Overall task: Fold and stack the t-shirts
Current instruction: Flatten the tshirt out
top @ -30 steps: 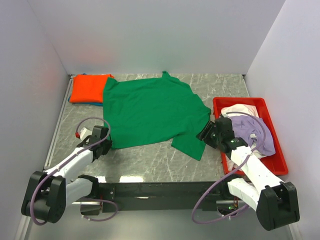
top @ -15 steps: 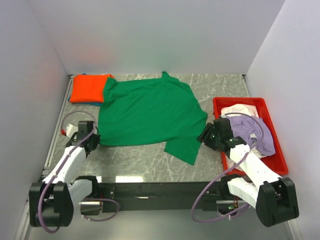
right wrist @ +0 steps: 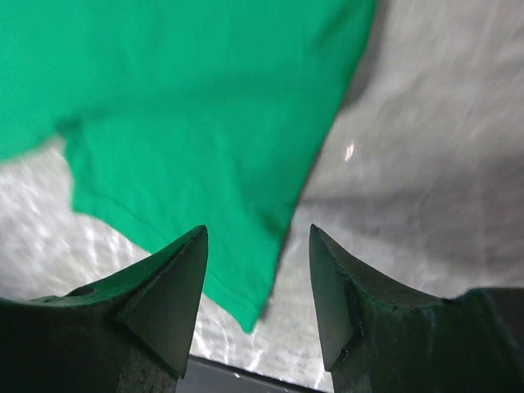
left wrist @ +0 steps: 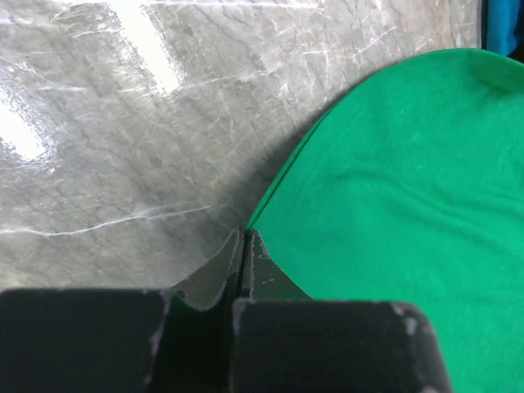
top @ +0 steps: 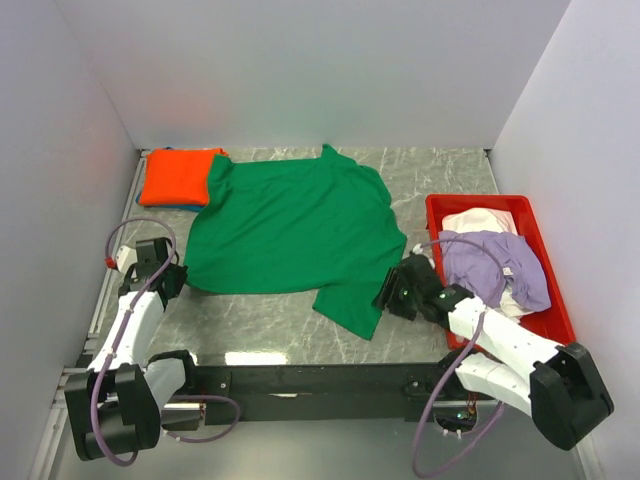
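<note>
My right gripper moves back and down onto the flap's near corner next, since that green tip lies below its open fingers and closer to my base.
A bright green t-shirt lies spread on the marble table. My left gripper is shut on its near left corner; the left wrist view shows the closed tips pinching the green hem. My right gripper is open, low over the shirt's near right flap, with the cloth edge between the spread fingers. A folded orange shirt lies on a blue one at the far left. Lilac and white shirts are bunched in the tray.
The red plastic tray stands at the right, close behind my right arm. White walls enclose the table on three sides. A metal rail runs along the left edge beside my left gripper. Bare marble lies in front of the green shirt.
My left gripper has moved left and slightly back, dragging the green shirt's near left corner with it. The near part of the shirt has shifted left. My right gripper has moved left and nearer.
</note>
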Controlling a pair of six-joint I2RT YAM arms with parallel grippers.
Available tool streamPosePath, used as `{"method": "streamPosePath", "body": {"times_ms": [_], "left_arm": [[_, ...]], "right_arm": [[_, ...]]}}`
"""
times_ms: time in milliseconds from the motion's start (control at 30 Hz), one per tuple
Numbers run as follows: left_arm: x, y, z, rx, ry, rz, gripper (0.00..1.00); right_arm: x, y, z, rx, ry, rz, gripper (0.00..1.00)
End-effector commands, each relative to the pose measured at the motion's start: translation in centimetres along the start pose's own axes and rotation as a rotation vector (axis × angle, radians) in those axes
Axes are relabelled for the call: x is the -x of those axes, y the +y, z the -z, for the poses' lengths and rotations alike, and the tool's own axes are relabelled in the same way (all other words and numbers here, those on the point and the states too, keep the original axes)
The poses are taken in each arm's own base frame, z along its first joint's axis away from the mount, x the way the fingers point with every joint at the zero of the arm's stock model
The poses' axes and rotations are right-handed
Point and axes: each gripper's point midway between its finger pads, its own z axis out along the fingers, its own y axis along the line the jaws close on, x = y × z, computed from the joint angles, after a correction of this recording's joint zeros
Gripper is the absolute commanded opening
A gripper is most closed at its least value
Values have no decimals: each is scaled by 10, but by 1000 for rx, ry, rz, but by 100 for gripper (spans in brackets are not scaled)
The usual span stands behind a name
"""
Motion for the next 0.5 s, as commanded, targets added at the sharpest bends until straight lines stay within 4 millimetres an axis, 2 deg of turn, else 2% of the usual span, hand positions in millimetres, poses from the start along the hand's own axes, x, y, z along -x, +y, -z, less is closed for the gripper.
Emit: {"method": "streamPosePath", "body": {"times_ms": [0,200,333,467], "left_arm": [[4,-8,6,-43,-3,-4,1],[3,-10,8,-59,-3,0,1],[2,-8,7,-60,1,2,1],[1,-9,8,-67,4,1,1]], "right_arm": [[-15,-4,0,-27,-15,-41,59],[-49,-3,1,-40,41,-14,59],[-57,-5,-1,-60,52,-15,57],[-66,1,-1,-38,66,-12,49]]}}
